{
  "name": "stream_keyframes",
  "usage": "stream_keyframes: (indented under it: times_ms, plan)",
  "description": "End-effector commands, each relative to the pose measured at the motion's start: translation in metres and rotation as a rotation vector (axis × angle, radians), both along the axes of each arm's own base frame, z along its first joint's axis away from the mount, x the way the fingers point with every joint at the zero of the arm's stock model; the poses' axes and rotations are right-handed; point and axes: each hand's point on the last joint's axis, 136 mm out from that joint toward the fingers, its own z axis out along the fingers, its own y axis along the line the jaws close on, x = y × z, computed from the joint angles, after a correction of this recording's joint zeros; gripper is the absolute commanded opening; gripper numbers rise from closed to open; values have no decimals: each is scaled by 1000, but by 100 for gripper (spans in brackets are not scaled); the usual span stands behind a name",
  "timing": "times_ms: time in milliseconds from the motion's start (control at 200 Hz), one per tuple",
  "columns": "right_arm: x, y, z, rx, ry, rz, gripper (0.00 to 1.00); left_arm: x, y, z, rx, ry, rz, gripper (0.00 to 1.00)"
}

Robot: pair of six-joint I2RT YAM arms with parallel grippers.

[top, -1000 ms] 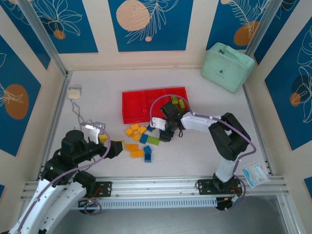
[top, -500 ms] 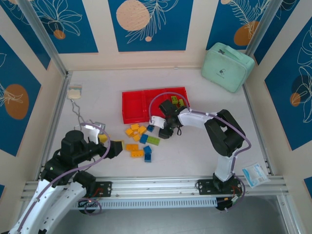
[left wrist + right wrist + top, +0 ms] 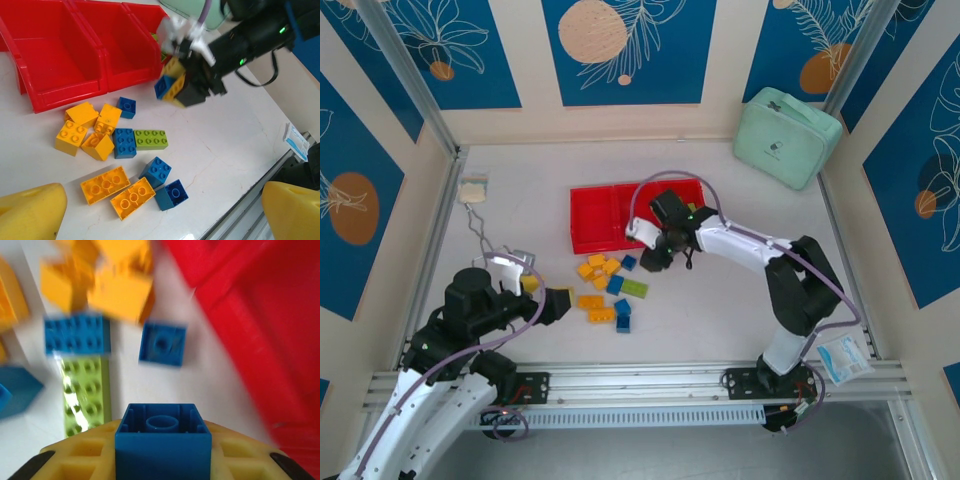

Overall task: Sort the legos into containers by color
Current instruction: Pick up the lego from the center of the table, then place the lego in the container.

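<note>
The tray's middle container is empty. My right gripper will next move the blue lego (image 3: 163, 440) outward over that container and open, so blue stays apart from green.
My right gripper (image 3: 652, 258) is shut on a blue lego (image 3: 163, 440), held hollow side up between its yellow pads (image 3: 240, 457). The left wrist view shows that gripper (image 3: 175, 89) raised above the table just in front of the red tray (image 3: 65, 95). The tray's containers (image 3: 605, 215) lie behind it. Loose legos rest on the table: a yellow cluster (image 3: 596, 269), blue ones (image 3: 629, 262) (image 3: 622, 316) and a green one (image 3: 635, 288). My left gripper (image 3: 546, 294) hovers open to their left, nothing between its fingertips (image 3: 30, 212).
A mint-green zippered case (image 3: 786, 135) sits at the back right. A small pale cloth (image 3: 473, 189) lies at the far left and a white packet (image 3: 842, 356) at the front right. A metal rail (image 3: 640, 382) runs along the near edge.
My right gripper has shut on a blue lego, lifted it off the table and drawn back toward the red tray. The left arm has stayed still.
</note>
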Motion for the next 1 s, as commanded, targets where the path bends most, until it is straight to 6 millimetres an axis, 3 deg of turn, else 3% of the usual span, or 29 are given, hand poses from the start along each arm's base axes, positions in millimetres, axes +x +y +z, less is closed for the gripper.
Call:
stream_keyframes:
  times_ms: [0, 80, 165, 410, 585, 655, 730, 840, 995]
  plan:
    - [23, 25, 56, 173, -38, -98, 12, -1, 0, -1, 0, -6, -2, 99]
    - [52, 28, 62, 163, -61, -214, 13, -1, -1, -2, 1, -3, -3, 99]
    - [87, 24, 52, 143, -48, -407, 15, -1, -1, -2, 2, -5, -3, 99]
    - [125, 38, 14, 141, 22, -561, 15, 0, 2, 0, 3, -14, 8, 99]
    - [127, 35, 2, 193, 68, -578, 23, 0, 1, -1, 2, -14, 6, 99]
    - [124, 34, -2, 198, 71, -575, 33, 0, 1, -1, 1, -12, 6, 99]
    - [120, 34, -4, 189, 74, -568, 50, 0, 0, -2, 2, -8, 3, 99]
    - [116, 34, 4, 164, 53, -549, 56, 0, 0, -2, 3, -5, 2, 99]
    - [109, 33, 32, 139, -28, -538, 65, 1, 1, -3, 8, -3, 8, 99]
